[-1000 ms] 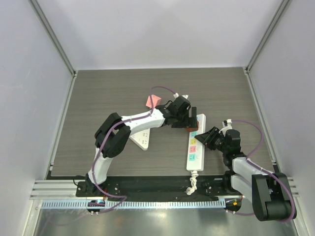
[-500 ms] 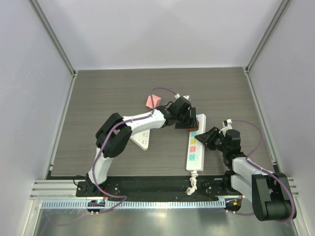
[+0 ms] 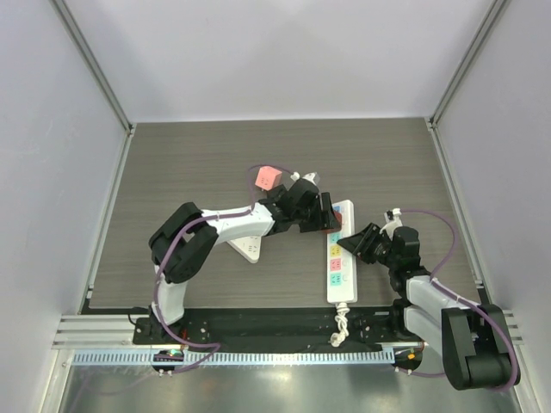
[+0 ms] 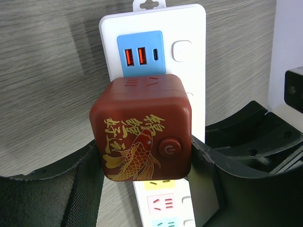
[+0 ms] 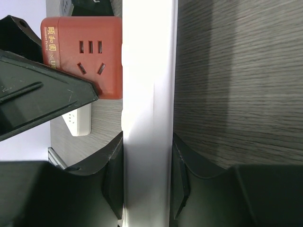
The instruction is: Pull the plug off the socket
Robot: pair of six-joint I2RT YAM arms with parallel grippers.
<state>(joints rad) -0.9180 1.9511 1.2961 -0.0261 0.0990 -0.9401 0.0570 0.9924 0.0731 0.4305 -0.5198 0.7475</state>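
The robot next needs to pull up the seated plug in its left gripper, carry it left in the top view to the tabletop beside the pink block, lower it and release it.
The plug [image 4: 142, 127], a dark red cube with a gold koi and a round power button, sits on the socket [image 4: 156, 47] just below its blue USB face. My left gripper [image 4: 147, 175] is shut on the plug, one black finger on each side. Seen side-on in the right wrist view, the plug [image 5: 80, 56] still rests against the strip's face. The socket [image 3: 341, 271] is a long white power strip held up lengthwise above the table. My right gripper [image 5: 147, 175] is shut on the socket's white body [image 5: 147, 94], clamping its face and its back. From above, the left gripper [image 3: 325, 217] and right gripper [image 3: 355, 243] are close together.
A white triangular plate [image 3: 248, 245] lies under the left forearm, and a pink block [image 3: 266, 178] lies behind it. The socket's knotted white cord [image 3: 341, 323] trails over the table's near edge. Grey walls stand on three sides.
My left gripper has closed on the plug and shifted slightly left, the left arm's elbow swinging out to the left. The right gripper keeps its hold on the socket.
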